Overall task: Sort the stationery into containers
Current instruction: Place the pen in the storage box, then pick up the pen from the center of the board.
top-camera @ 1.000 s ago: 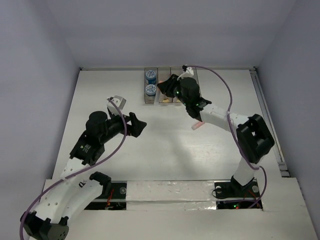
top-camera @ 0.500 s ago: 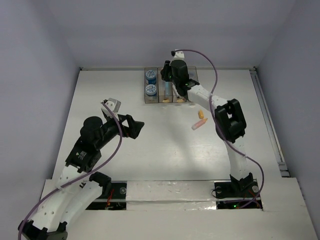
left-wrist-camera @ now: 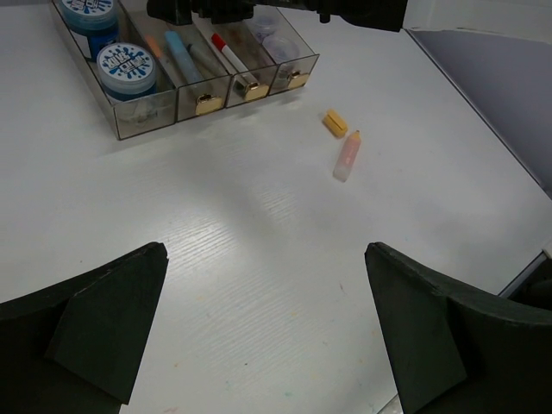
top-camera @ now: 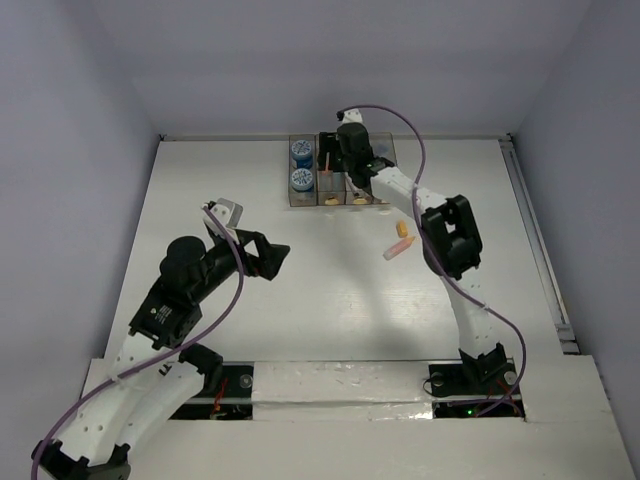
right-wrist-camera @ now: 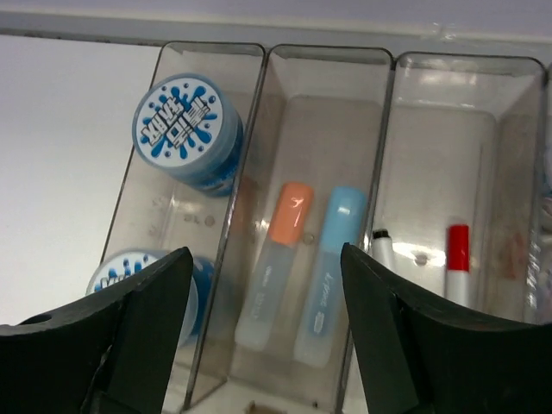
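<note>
The right gripper should swing back and to the right in the top view, then down onto the stick's body, since the pink stick [top-camera: 397,249] is still outside the bins.
The containers [top-camera: 310,201] stand at the back of the table as a row of clear bins. My right gripper [right-wrist-camera: 266,267] hovers open right over the second bin, holding nothing. Under it an orange-capped stick [right-wrist-camera: 280,259] and a light-blue stick [right-wrist-camera: 332,267] lie side by side. Two blue-topped jars [right-wrist-camera: 187,129] fill the first bin, and a red-capped marker [right-wrist-camera: 457,259] lies in the third. A pink stick [top-camera: 397,249] and a short orange piece [top-camera: 402,229] lie on the table right of centre. My left gripper [left-wrist-camera: 266,254] is open and empty over bare table, well short of them.
The right arm [top-camera: 445,235] stretches from its base up past the two loose pieces to the bins. White walls close the table at the back and both sides. A rail [top-camera: 540,250] runs along the right edge.
My right gripper moved to the back over the bins and opened; the orange-capped stick now lies in the second bin. The left arm barely moved, its jaws staying open.
</note>
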Robot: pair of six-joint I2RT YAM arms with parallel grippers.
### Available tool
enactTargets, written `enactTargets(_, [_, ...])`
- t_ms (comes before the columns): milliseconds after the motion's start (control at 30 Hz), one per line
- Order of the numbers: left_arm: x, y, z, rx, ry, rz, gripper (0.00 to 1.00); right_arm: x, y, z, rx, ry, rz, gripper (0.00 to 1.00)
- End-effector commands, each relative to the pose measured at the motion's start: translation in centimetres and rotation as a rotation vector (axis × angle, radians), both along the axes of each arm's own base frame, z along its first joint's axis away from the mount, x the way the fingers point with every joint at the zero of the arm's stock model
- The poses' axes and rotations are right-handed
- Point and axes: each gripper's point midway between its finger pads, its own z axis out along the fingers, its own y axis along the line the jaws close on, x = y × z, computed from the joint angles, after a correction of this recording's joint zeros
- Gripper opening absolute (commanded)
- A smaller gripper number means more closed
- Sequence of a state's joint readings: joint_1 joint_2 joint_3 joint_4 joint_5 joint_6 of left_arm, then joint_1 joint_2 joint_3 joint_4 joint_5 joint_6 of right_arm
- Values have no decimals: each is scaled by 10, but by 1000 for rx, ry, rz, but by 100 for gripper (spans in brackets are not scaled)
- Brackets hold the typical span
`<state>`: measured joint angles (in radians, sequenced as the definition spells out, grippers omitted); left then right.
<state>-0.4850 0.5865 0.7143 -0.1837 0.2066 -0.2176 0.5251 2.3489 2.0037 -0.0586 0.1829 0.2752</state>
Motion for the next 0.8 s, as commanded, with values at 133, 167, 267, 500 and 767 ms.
enactTargets(133, [-4,2,20,-27,-77,3,99,-76,-51,122,166,-128,-114,68])
enactTargets(167, [-6,0,20,-28,-76,-5,99,-98,-66,74,125,-40,-138,68])
enactTargets(267, [-10,0,24,-35,-90,-11,99,-140,-109,57,142,14,-260,66])
enactTargets(500, [-17,-6,27,-42,-101,-46,99,-222,-178,-40,8,288,-420,69])
enactTargets(767, [-19,-4,29,-48,-111,-38,99,-219,-181,-76,-21,408,-429,71])
